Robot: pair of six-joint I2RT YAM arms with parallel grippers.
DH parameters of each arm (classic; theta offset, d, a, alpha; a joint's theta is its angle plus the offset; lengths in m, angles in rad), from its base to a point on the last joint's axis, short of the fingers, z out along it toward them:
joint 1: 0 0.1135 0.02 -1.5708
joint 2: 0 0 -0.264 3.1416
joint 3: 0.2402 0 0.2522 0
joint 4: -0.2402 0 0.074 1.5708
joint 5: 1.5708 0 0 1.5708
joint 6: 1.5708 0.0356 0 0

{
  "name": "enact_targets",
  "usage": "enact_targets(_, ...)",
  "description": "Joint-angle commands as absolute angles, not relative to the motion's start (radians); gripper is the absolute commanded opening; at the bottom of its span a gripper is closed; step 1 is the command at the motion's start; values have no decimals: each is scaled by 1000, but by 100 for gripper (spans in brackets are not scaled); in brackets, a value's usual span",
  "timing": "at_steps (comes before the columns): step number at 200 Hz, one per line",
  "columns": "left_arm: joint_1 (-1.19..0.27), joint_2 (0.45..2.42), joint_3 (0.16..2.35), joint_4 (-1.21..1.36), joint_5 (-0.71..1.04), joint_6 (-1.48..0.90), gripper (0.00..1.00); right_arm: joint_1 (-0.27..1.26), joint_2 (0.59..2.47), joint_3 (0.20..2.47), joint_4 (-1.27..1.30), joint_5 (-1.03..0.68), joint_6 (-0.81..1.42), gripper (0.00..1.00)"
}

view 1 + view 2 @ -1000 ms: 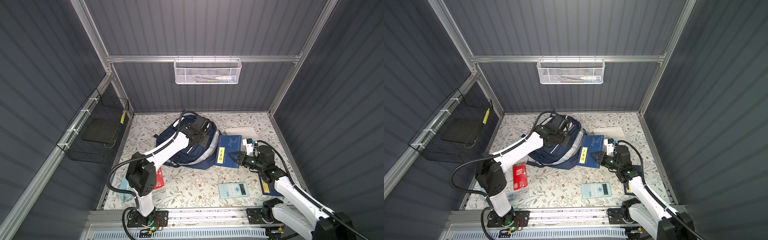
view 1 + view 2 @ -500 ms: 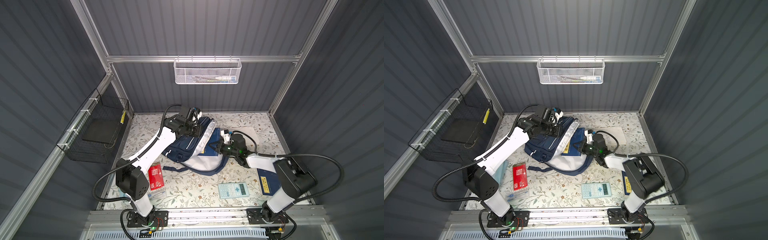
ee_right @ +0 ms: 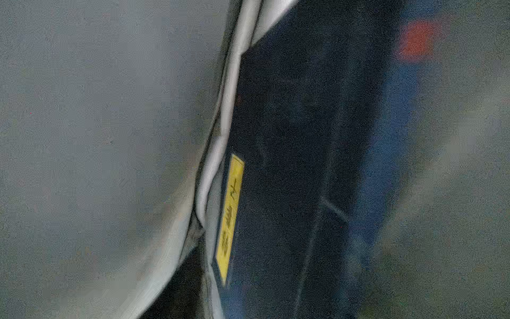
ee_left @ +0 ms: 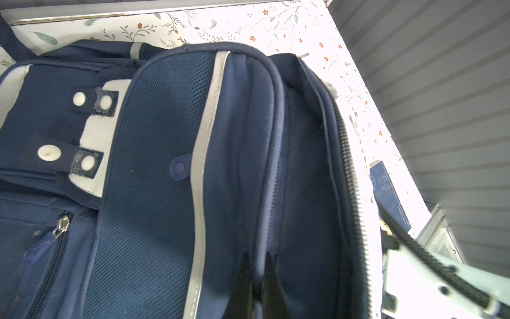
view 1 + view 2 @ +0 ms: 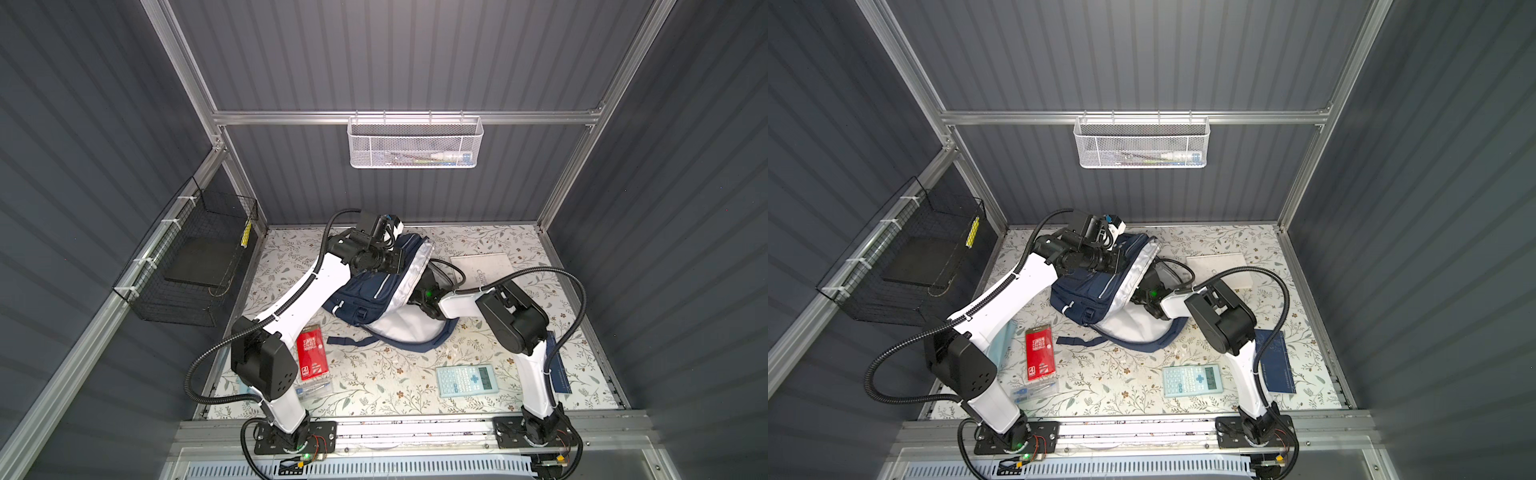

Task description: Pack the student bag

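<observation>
My left gripper lowers the fold of the bag's upper edge down toward the white-lined opening (image 5: 406,325) next and releases it, since a dark blue book already sits inside.
The student bag (image 5: 365,291) (image 5: 1088,295), navy with white trim, lies at the back middle of the table, its main opening gaping toward the right and showing white lining (image 5: 407,328). My left gripper (image 4: 256,255) (image 5: 397,264) is shut on a fold of the bag's upper edge beside the zipper and holds it raised. My right arm's wrist (image 5: 430,295) reaches into the opening, and its gripper is hidden by the lining in both top views. The right wrist view shows a dark blue book (image 3: 289,165) with a yellow label (image 3: 230,215) inside the bag, against the lining.
On the table lie a light-blue calculator (image 5: 467,380), a red pack (image 5: 311,353), a clear pen case (image 5: 313,388), a white notebook (image 5: 482,268), a dark blue book (image 5: 559,374) under the right arm and a light-blue pouch (image 5: 1000,345). Wire baskets hang at the back (image 5: 415,143) and left (image 5: 195,266).
The right arm carried the blue book from beside the bag into its opening. The left gripper pulled the bag's upper edge up and back, so the opening widened.
</observation>
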State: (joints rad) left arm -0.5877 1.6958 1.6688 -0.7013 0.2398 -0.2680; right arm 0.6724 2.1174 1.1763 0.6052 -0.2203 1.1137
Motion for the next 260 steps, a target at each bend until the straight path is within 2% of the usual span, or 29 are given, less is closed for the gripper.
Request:
enact_targets(1,-580,1630,1650,-601,287,-288,0,655,1998,1107,539,-191,1054,55)
enact_targets(17,-580,1630,1636,-579,301,-296,0,653,1982,1091,479,-207,1030,53)
enact_targets(27,-580,1633,1638,-577,309,-298,0,653,1999,1093,481,-216,1034,48)
enact_targets(60,-581,1629,1646,-595,299,-298,0,663,2099,1197,499,-240,1062,14)
enact_targets(81,-580,1612,1631,-590,284,-298,0,668,2149,1264,492,-263,1086,11)
enact_targets(88,-580,1611,1627,-590,280,-298,0,668,2154,1264,507,-277,1086,15)
enact_targets(101,-580,1612,1613,-585,274,-299,0,666,2096,1206,490,-258,1065,40)
enact_targets(113,-580,1610,1588,-569,267,-305,0,654,2000,1113,473,-261,1035,51)
enact_targets(143,-580,1602,1515,-528,243,-314,0,618,1653,847,292,-306,970,63)
enact_targets(177,-583,1599,1455,-484,273,-335,0,592,1294,665,-89,-225,857,72)
enact_targets(202,-592,1600,1424,-469,277,-345,1,481,1082,611,-351,-156,792,82)
enact_targets(222,-620,1604,1386,-460,267,-348,11,308,995,640,-595,-109,722,87)
enact_targets(239,-659,1608,1391,-485,225,-344,35,148,986,714,-742,-77,635,91)
enact_targets(260,-701,1603,1381,-460,217,-365,55,-25,1025,737,-741,-74,555,95)
